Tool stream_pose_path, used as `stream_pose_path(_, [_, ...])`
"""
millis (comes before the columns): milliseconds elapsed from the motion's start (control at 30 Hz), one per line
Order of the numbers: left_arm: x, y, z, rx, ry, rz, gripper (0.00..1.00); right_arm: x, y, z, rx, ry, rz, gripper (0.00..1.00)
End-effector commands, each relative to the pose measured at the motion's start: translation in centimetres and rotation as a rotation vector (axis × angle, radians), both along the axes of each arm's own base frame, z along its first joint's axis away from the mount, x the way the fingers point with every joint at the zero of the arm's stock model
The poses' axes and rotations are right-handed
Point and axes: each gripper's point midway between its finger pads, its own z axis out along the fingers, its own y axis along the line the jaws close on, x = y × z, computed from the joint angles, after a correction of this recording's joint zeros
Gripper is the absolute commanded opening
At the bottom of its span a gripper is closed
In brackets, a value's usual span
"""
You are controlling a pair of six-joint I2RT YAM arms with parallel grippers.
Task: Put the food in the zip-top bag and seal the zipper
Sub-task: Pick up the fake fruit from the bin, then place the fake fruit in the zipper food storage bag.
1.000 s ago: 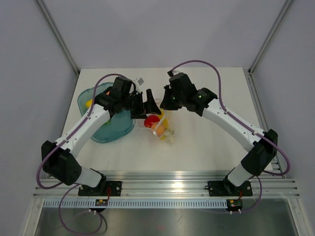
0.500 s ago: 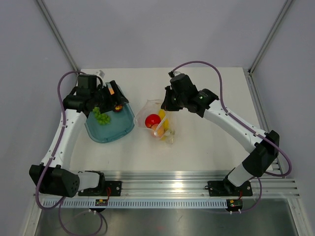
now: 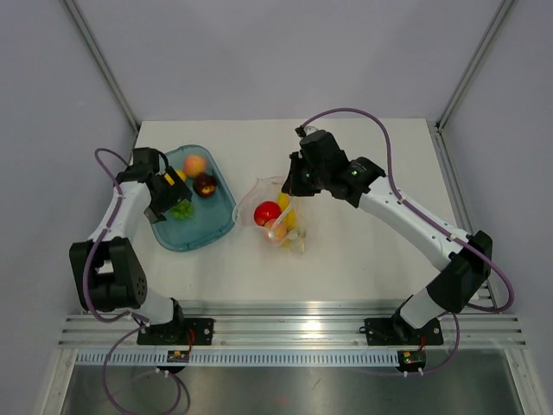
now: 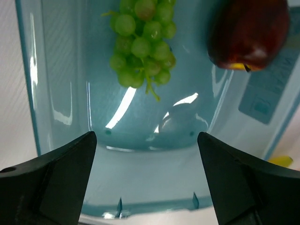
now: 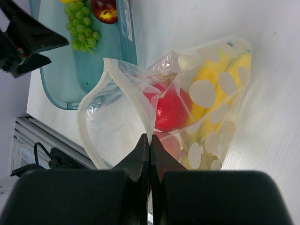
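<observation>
My open fingers are short of the green grapes' stem end, which is free of the dark red apple (image 4: 248, 33). My left gripper will first go down toward that stem end to straddle it.
The clear zip-top bag (image 3: 278, 216) lies at mid table with its mouth held open. It holds a red apple (image 5: 171, 110), yellow banana (image 5: 211, 79) and a pinkish fruit (image 5: 166, 145). My right gripper (image 5: 150, 140) is shut on the bag's mouth strip (image 5: 123, 77); it also shows in the top view (image 3: 294, 186). My left gripper (image 4: 147, 178) is open and empty, low over the teal tray (image 4: 140, 159), just short of the green grapes (image 4: 143, 42). A dark red apple (image 4: 248, 33) lies beside them. A peach (image 3: 195, 164) lies at the tray's far end.
The teal tray (image 3: 197, 235) sits left of the bag, with a small yellow piece (image 3: 180, 175) next to my left gripper (image 3: 170, 201). Metal frame posts stand at the table's back corners. A rail runs along the near edge.
My left arm has swung from the bag's mouth back to the left and come down over the tray, open and empty. The right gripper has kept its hold on the bag.
</observation>
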Motion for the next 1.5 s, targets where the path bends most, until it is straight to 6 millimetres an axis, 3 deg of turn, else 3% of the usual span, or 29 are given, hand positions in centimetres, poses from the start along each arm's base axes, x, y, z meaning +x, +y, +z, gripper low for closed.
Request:
stream_pose_path(0, [4.3,2.0,-0.5,0.070,-0.105,0.081,0.93,-0.6,0.7,2.6,0.062,-0.063,0.045,0.00])
stream_pose_path(133, [6.2,3.7,-3.5,0.124,-0.022,0.123,0.93,-0.6,0.7,2.7,0.068,-0.062,0.044,0.00])
stream_pose_path(233, [7.0,4.5,-4.3,0.155,-0.031,0.148,0.93,-0.6,1.0,2.2,0.064,-0.049,0.049,0.00])
stream_pose_path(367, [7.1,5.0,-7.2,0.167,0.032,0.159,0.91,-0.4,1.3,1.4,0.052,-0.030,0.056,0.00])
stream_pose_path(467, [7.4,4.5,-8.9,0.138,0.060,0.160,0.83,-0.1,1.8,1.0,0.050,-0.020,0.063,0.00])
stream_pose_path(600, [7.5,4.2,-9.7,0.116,0.063,0.162,0.70,0.1,2.2,0.7,0.044,-0.009,0.074,0.00])
stream_pose_path(667, [7.7,4.1,-9.3,0.111,0.056,0.162,0.56,0.1,2.3,0.8,0.049,-0.011,0.075,0.00])
stream_pose_path(767, [7.6,3.9,-7.1,0.100,0.013,0.171,0.34,0.1,2.3,0.9,0.050,-0.010,0.074,0.00])
stream_pose_path(800, [7.8,3.7,-4.9,0.095,-0.044,0.174,0.29,0.1,2.2,1.0,0.051,-0.011,0.072,0.00])
stream_pose_path(867, [7.4,3.4,-2.4,0.085,-0.109,0.170,0.17,-0.1,2.1,1.0,0.054,-0.010,0.068,0.00])
stream_pose_path(900, [7.3,3.1,-1.1,0.082,-0.140,0.157,0.17,-0.1,2.1,1.1,0.056,-0.012,0.066,0.00])
stream_pose_path(933, [7.2,2.7,1.8,0.078,-0.216,0.140,0.15,-0.1,2.0,1.1,0.056,-0.011,0.061,0.00])
stream_pose_path(1067, [6.1,-0.1,7.4,0.015,-0.335,0.002,0.09,-0.1,2.0,1.1,0.063,-0.013,0.059,0.00])
stream_pose_path(1133, [5.5,-2.8,9.5,-0.020,-0.388,-0.130,0.05,-0.1,2.1,1.3,0.068,-0.017,0.059,0.00])
stream_pose_path(1167, [4.5,-4.7,11.6,-0.056,-0.447,-0.210,0.05,0.0,2.1,1.3,0.069,-0.018,0.059,0.00])
stream_pose_path(1300, [0.6,-12.7,16.5,-0.149,-0.583,-0.502,0.06,0.2,2.2,1.4,0.075,-0.019,0.057,0.00])
stream_pose_path(1400, [-2.6,-17.6,19.0,-0.302,-0.639,-0.695,0.07,0.0,2.4,1.6,0.086,-0.017,0.061,0.00])
stream_pose_path(1467, [-4.7,-20.5,19.4,-0.422,-0.643,-0.833,0.07,-0.2,2.3,1.8,0.094,-0.017,0.061,0.00])
